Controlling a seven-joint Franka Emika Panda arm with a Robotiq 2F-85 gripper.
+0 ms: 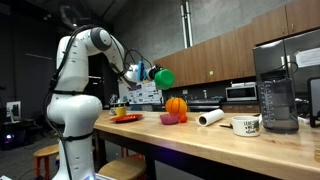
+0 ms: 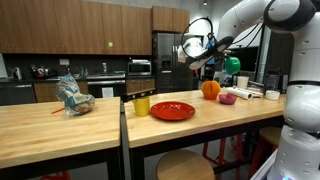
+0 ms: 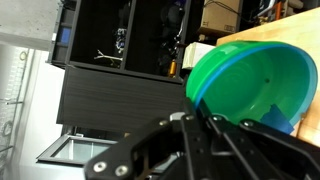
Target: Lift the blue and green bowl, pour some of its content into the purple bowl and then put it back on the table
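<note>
The tabletop between the red plate and orange ball is free, so my gripper should next lower the tipped bowl there, turn it upright and release it.
My gripper (image 1: 150, 72) is shut on the rim of the blue and green bowl (image 1: 164, 77) and holds it in the air, tipped on its side, well above the table (image 1: 200, 135). In an exterior view the bowl (image 2: 232, 64) hangs above the orange ball. The wrist view shows the bowl (image 3: 255, 85) from close, green with a blue edge, clamped between my fingers (image 3: 195, 118). The purple bowl (image 1: 171, 119) sits low on the table below, next to the orange ball, and shows pink in an exterior view (image 2: 227, 99).
An orange ribbed ball (image 1: 176, 105) stands beside the purple bowl. A red plate (image 2: 172, 110) and a yellow cup (image 2: 141, 105) lie nearby. A white roll (image 1: 210, 117), a mug (image 1: 246, 125) and a blender (image 1: 277, 85) stand further along. A crumpled bag (image 2: 74, 98) lies on another counter.
</note>
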